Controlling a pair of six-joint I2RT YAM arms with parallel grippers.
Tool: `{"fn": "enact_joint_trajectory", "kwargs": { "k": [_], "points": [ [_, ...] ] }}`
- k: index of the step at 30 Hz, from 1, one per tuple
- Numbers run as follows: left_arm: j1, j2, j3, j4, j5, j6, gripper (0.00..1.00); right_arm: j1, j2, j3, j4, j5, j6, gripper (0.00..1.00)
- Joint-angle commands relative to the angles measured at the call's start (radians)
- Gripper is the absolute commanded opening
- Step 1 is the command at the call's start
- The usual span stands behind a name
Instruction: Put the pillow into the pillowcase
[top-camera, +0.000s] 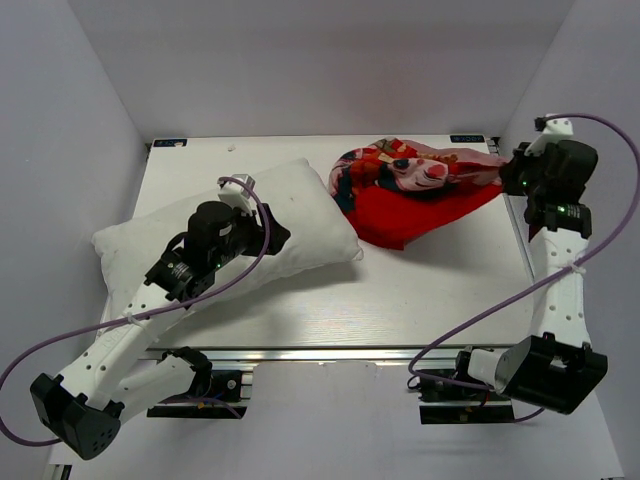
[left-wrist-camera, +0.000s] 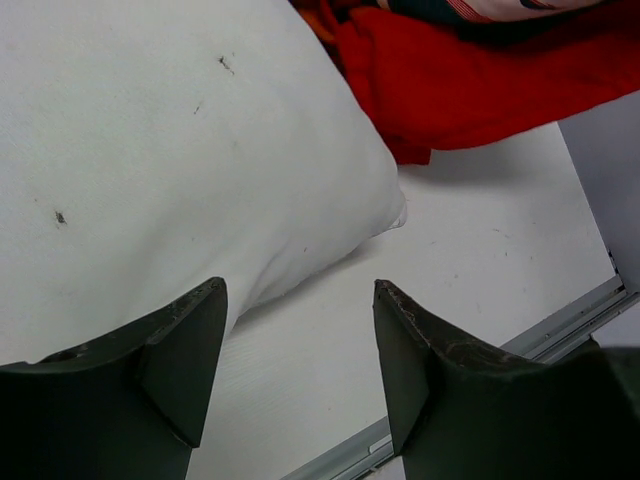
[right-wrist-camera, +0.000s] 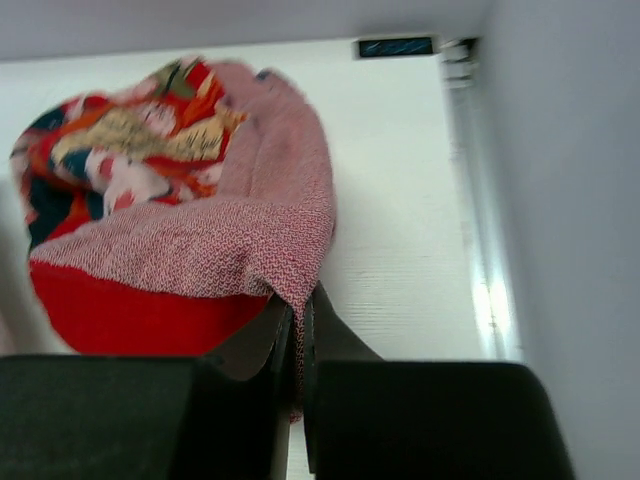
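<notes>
The pillowcase lies close against the pillow. My right gripper needs to pull the pinched edge of the pillowcase away toward the nearby side wall, then open.
The white pillow (top-camera: 270, 225) lies slantwise on the left half of the table; it fills the upper left of the left wrist view (left-wrist-camera: 170, 150). The red pillowcase (top-camera: 415, 190) lies crumpled at the back right, its printed side up; its red cloth shows in the left wrist view (left-wrist-camera: 470, 80). My left gripper (top-camera: 272, 235) is open and empty above the pillow's near edge (left-wrist-camera: 300, 300). My right gripper (top-camera: 505, 180) is shut on the pillowcase's right edge, the dull pink inner side (right-wrist-camera: 230, 240) pinched between its fingers (right-wrist-camera: 300, 310).
White enclosure walls (top-camera: 60, 130) stand left, back and right of the table (top-camera: 440, 290). The metal front rail (top-camera: 330, 352) runs along the near edge. Purple cables loop off both arms.
</notes>
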Motion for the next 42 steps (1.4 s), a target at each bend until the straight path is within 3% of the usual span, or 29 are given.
{"fn": "enact_joint_trajectory", "kwargs": {
  "k": [1, 8, 11, 13, 14, 15, 18, 21, 24, 26, 28, 30, 32, 35, 42],
  "points": [
    [-0.004, -0.012, 0.04, 0.021, 0.011, 0.013, 0.7, -0.047, -0.066, 0.039, 0.062, 0.086, -0.034, 0.0],
    [-0.004, 0.003, 0.049, 0.009, 0.009, 0.036, 0.7, -0.112, -0.07, 0.07, 0.077, 0.17, -0.107, 0.0],
    [-0.004, 0.002, 0.055, 0.006, -0.021, 0.048, 0.7, -0.13, -0.038, 0.116, 0.08, 0.105, -0.165, 0.0],
    [-0.004, 0.0, 0.055, 0.009, -0.024, 0.053, 0.71, -0.129, 0.031, 0.209, -0.031, -0.004, -0.239, 0.02],
    [-0.004, 0.0, 0.054, 0.011, -0.023, 0.053, 0.71, -0.118, 0.062, 0.244, -0.085, -0.085, -0.286, 0.15],
    [-0.004, 0.0, 0.049, 0.011, -0.021, 0.053, 0.71, -0.097, 0.111, 0.31, -0.201, -0.102, -0.342, 0.38],
    [-0.002, -0.004, 0.045, 0.011, -0.017, 0.047, 0.71, 0.001, 0.101, 0.324, -0.234, -0.087, -0.463, 0.71],
    [-0.004, -0.023, 0.034, 0.007, -0.018, 0.039, 0.72, 0.109, 0.016, 0.225, -0.126, -0.049, -0.532, 0.83],
    [-0.004, -0.047, 0.025, -0.005, -0.027, 0.033, 0.72, 0.271, -0.014, 0.182, -0.133, -0.088, -0.56, 0.85],
    [-0.004, -0.066, 0.019, -0.017, -0.035, 0.029, 0.72, 0.351, -0.002, 0.176, -0.231, -0.135, -0.545, 0.84],
    [-0.004, -0.076, 0.013, -0.022, -0.037, 0.019, 0.72, 0.503, 0.027, 0.128, -0.266, -0.106, -0.428, 0.83],
    [-0.004, -0.093, 0.005, -0.029, -0.035, 0.007, 0.72, 0.566, -0.009, -0.055, -0.187, -0.1, -0.333, 0.82],
    [-0.004, -0.106, 0.005, -0.048, -0.04, -0.002, 0.72, 0.585, -0.021, -0.177, -0.102, 0.01, -0.284, 0.82],
    [-0.004, -0.147, -0.007, -0.066, -0.053, -0.024, 0.72, 0.606, 0.019, -0.217, -0.059, 0.205, -0.186, 0.82],
    [-0.004, -0.204, -0.055, -0.069, -0.053, -0.074, 0.72, 0.66, 0.177, -0.226, 0.002, 0.273, -0.104, 0.82]
  ]
}}
